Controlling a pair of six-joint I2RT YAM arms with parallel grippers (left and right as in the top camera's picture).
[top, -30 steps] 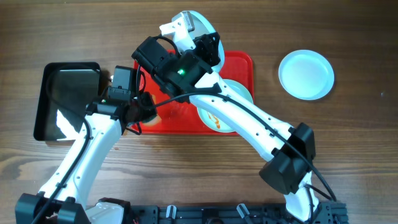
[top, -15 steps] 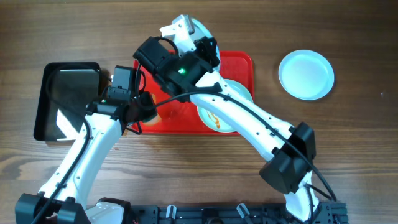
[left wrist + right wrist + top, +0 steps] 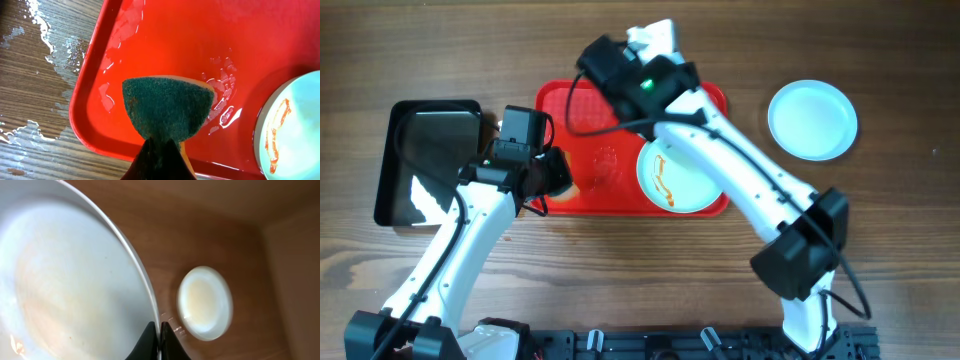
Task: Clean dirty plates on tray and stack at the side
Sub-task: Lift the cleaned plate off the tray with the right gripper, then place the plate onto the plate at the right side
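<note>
The robot's right gripper will bring the third plate to the right in the overhead view and down onto the clean plate, since that one already rests beside the tray.
The red tray lies mid-table, wet in the left wrist view. One plate with an orange sauce smear sits on the tray's right part and shows in the left wrist view. A clean plate rests on the table at the right and shows in the right wrist view. My right gripper is shut on the rim of a third plate, held in the air past the tray's far edge. My left gripper is shut on a green sponge over the tray's near-left corner.
A black glossy tray stands left of the red tray. Water is spilled on the wood beside the red tray's left rim. The right arm stretches across the tray's right side.
My right arm has swung to the right with the held plate, uncovering the tray and the smeared plate. The left arm has not moved.
</note>
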